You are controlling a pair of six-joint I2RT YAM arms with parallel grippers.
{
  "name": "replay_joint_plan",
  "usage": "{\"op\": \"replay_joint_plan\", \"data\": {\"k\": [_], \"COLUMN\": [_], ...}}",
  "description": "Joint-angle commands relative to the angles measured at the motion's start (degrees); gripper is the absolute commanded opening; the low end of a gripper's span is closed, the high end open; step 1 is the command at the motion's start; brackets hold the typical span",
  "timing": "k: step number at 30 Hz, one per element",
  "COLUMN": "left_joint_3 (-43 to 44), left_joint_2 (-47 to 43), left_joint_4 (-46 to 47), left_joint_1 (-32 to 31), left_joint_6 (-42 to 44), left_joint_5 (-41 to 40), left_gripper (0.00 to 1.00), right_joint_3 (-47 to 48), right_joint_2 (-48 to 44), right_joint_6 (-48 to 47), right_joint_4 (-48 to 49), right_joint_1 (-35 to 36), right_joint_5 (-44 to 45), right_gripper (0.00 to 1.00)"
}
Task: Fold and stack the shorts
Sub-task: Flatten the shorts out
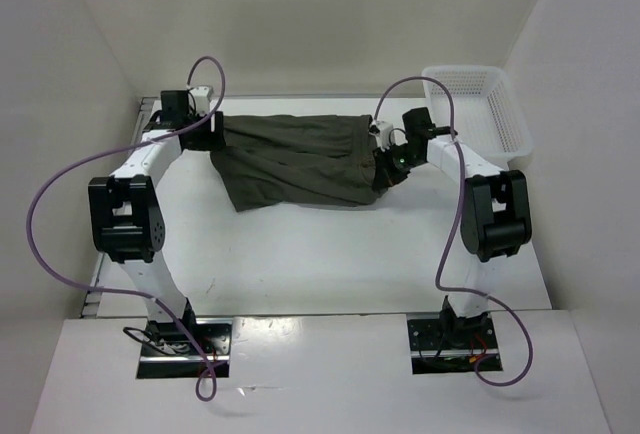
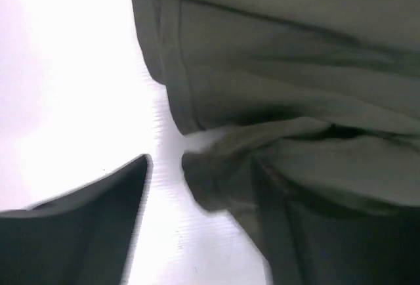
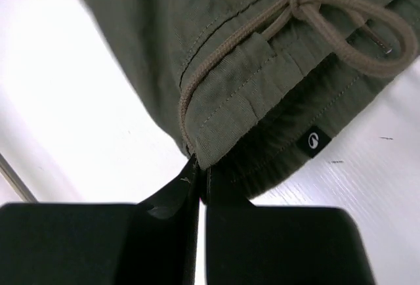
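My left gripper moves back and to the right in the top view next, then down onto the near leg's hem corner (image 1: 239, 207), since that hem slants at an angle.
The dark olive-green shorts (image 1: 300, 159) lie stretched across the far half of the table, folded over lengthwise. My right gripper (image 1: 384, 172) is at their right end. In the right wrist view it (image 3: 200, 165) is shut on the waistband edge (image 3: 236, 101), beside the tan drawstring (image 3: 341, 29). My left gripper (image 1: 215, 132) is at the shorts' left end. In the left wrist view it (image 2: 203, 167) stands open: one finger (image 2: 92, 226) is apart from the cloth with bare table between, and the other is over the cloth (image 2: 216, 180).
A white mesh basket (image 1: 480, 104) stands at the back right of the table, just behind the right arm. White walls enclose the table on the left, back and right. The table's left edge (image 1: 140, 124) is close to the left gripper.
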Motion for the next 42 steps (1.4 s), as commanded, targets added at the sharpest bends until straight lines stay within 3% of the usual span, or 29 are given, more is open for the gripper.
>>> {"op": "replay_joint_plan", "data": {"k": [1,4,7,11,15,18,23,25,28,29,30,31,32,36,42], "left_joint_3": [0.78,-2.11,-7.02,-14.49,-18.81,-18.82,-17.50,-16.28,-15.57,-15.57,-14.96,-14.95,-14.43,-12.24,-14.77], "left_joint_2": [0.97,-2.00,-5.87,-8.61,-9.14,-6.70,-1.68,0.43,1.58,1.58,1.58,1.58,0.97,-2.98,-9.40], "left_joint_4": [-1.08,-3.63,-8.89,-15.49,-16.12,-13.66,-10.15,-9.00,-9.00,-9.00,-9.00,-9.00,-10.13,-19.26,-28.33], "left_joint_1": [-0.82,-1.35,-1.35,-3.02,-5.30,-6.79,-8.03,-8.03,-8.03,-8.03,-8.03,-8.03,-8.03,-7.33,0.23], "left_joint_6": [0.01,0.01,0.01,0.01,0.01,0.01,0.01,0.01,0.01,0.01,0.01,0.01,0.01,0.01,0.01], "left_joint_5": [-2.40,-2.40,0.23,6.64,9.55,9.55,10.26,10.96,12.45,13.06,13.07,13.07,12.46,10.18,1.12], "left_gripper": [0.81,0.84,0.81,0.73,0.70,0.80,0.82,0.74,0.47,0.24,0.23,0.05,0.01,0.00,0.00], "right_joint_3": [4.86,7.41,9.79,11.64,12.17,12.17,11.56,11.56,12.08,12.08,12.08,12.08,12.08,12.61,9.98], "right_joint_2": [2.97,5.51,8.50,11.14,11.77,11.77,11.16,11.15,11.15,11.15,11.15,11.76,11.77,11.24,11.06], "right_joint_6": [8.31,23.04,31.08,29.89,28.21,28.21,26.45,25.75,25.22,25.22,25.22,25.22,25.22,22.59,23.10], "right_joint_4": [3.62,10.86,15.44,16.15,15.63,15.63,15.10,15.10,15.10,15.10,15.10,15.10,15.10,13.53,14.30], "right_joint_1": [-0.57,-0.57,-0.57,-0.57,-0.57,-0.57,-0.57,-0.57,-0.57,-0.57,-0.57,-0.57,-0.57,-0.57,-1.10], "right_joint_5": [-1.17,-0.46,-1.77,0.67,1.92,1.39,2.00,2.61,3.15,3.67,4.20,4.20,4.72,6.66,7.19], "right_gripper": [0.00,0.00,0.00,0.00,0.00,0.00,0.00,0.00,0.00,0.00,0.00,0.00,0.00,0.00,0.03]}}
